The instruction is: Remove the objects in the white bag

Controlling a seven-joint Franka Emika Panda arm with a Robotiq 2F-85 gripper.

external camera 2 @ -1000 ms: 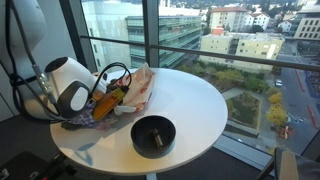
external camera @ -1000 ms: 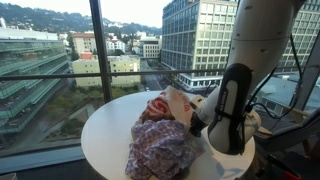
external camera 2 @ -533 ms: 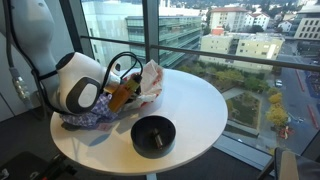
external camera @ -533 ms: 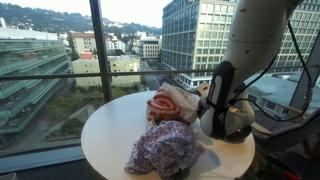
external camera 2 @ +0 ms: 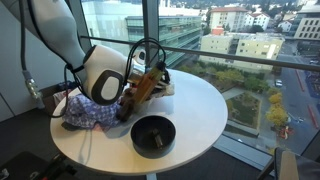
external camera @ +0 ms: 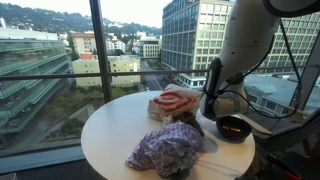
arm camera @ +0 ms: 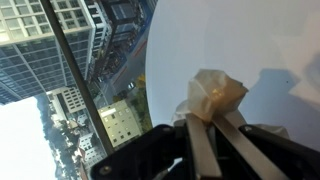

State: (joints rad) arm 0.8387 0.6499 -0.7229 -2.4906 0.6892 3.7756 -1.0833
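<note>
I will next draw the bunched pale fold in my gripper just slightly back toward my base and let go of it there, almost where it is now.
My gripper (arm camera: 205,120) is shut on a bunched fold of the white bag (arm camera: 212,93), which shows in the wrist view just past the fingertips. In both exterior views the bag (external camera: 174,102) (external camera 2: 162,78), white with red print, is crumpled at the gripper (external camera: 204,103) near the window side of the round table (external camera: 105,130). The purple-and-white cloth (external camera: 165,148) (external camera 2: 88,112) lies in a heap on the table, outside the bag and just in front of it. A small dark shape (external camera: 189,124) sits at the cloth's far edge. A red and black item shows low beside the table.
A small black bowl (external camera: 234,127) (external camera 2: 153,135) stands on the table near the arm. The table (external camera 2: 200,110) is against a floor-to-ceiling window with a railing. Arm cables (external camera 2: 140,55) loop over the bag.
The gripper has risen and swung toward the window, pulling the bag off and away from the cloth. The cloth now lies uncovered in a heap.
</note>
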